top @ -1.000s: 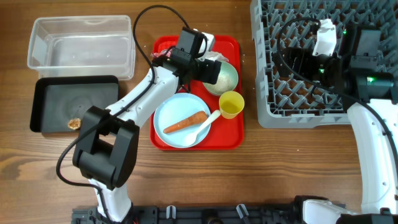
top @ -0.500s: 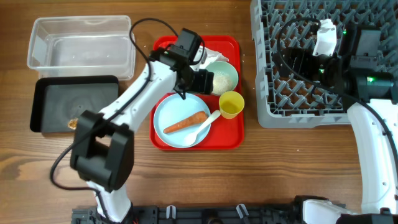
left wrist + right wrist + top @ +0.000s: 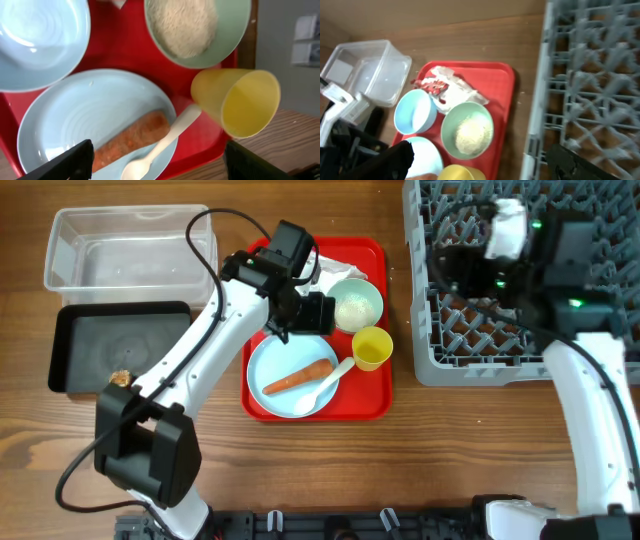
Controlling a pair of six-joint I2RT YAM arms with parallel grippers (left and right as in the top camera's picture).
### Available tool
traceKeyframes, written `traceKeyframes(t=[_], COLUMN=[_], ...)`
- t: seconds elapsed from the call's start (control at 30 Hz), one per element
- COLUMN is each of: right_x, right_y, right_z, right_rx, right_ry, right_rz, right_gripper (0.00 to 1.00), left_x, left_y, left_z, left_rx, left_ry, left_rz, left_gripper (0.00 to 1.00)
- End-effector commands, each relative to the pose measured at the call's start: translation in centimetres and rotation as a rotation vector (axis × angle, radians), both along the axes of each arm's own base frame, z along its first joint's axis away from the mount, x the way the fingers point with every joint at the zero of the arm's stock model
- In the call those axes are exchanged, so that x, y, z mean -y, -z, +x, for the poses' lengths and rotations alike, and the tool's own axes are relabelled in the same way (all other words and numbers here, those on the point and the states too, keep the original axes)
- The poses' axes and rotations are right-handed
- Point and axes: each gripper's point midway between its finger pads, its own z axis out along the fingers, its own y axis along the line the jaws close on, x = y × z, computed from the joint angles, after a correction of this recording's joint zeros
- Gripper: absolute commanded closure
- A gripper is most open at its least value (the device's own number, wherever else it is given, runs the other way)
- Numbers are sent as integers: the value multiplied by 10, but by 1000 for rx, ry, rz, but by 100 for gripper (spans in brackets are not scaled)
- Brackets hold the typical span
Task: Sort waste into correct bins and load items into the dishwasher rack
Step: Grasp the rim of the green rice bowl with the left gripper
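My left gripper moves across toward the rack next, before it lowers onto the mint green bowl's rack-side rim (image 3: pixel 381 304) (image 3: pixel 246 22).
On the red tray, an orange carrot (image 3: pixel 298 378) (image 3: pixel 132 140) and a white spoon (image 3: pixel 327 383) (image 3: pixel 165 145) lie on the large light blue plate (image 3: pixel 285 360) (image 3: pixel 75 115). My left gripper (image 3: pixel 305 320) (image 3: pixel 157 157) hovers open above that plate, nothing between its fingers (image 3: pixel 75 160). Rice fills the mint green bowl (image 3: pixel 356 305) (image 3: pixel 195 25) (image 3: pixel 467 132). The yellow cup (image 3: pixel 372 348) (image 3: pixel 240 102) stands beside it. A light blue bowl (image 3: pixel 40 40) (image 3: pixel 414 112) is hidden under my left arm from overhead. Napkins (image 3: pixel 457 90) and a red wrapper (image 3: pixel 434 86) lie at the tray's back. My right gripper (image 3: pixel 458 268) (image 3: pixel 480 162) is open above the rack (image 3: pixel 520 350).
The clear tub (image 3: pixel 130 255) sits at the back left. In front of it the black tray (image 3: pixel 120 340) holds a small brown lump (image 3: pixel 120 378). The red tray (image 3: pixel 375 395) lies between the bins and the rack.
My left gripper has swung from the tray's back toward the plate, uncovering the mint green bowl. My right arm has shifted left and back over the rack.
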Motion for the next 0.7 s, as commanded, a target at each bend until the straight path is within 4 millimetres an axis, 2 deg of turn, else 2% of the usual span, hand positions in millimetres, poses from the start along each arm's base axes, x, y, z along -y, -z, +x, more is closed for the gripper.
traceKeyframes(t=[0.0,0.07,0.1,0.23,0.47,0.57,0.67], right_x=[-15,-11,-4,26,93,106,111], right_y=[11,8,2,-1,15,21,26], right_z=[16,22,27,28,15,8,3], right_rx=[-30,-21,-1,-7,-95,-123,-141], right_ry=[35,70,99,183,342,361,354], right_rz=[3,31,50,64,58,48,21], right_gripper=[12,12,11,9,5,5,5], left_x=[10,22,33,53,90,103,116], left_y=[-46,-55,-62,-60,-29,-8,22], left_z=[22,33,42,58,67,68,64], left_rx=[168,240,306,385,432,458,447], left_ry=[-12,17,58,90,205,260,301], left_rz=[-103,-134,-154,-172,-161,-100,-38], left_gripper=[16,17,20,21,21,21,20])
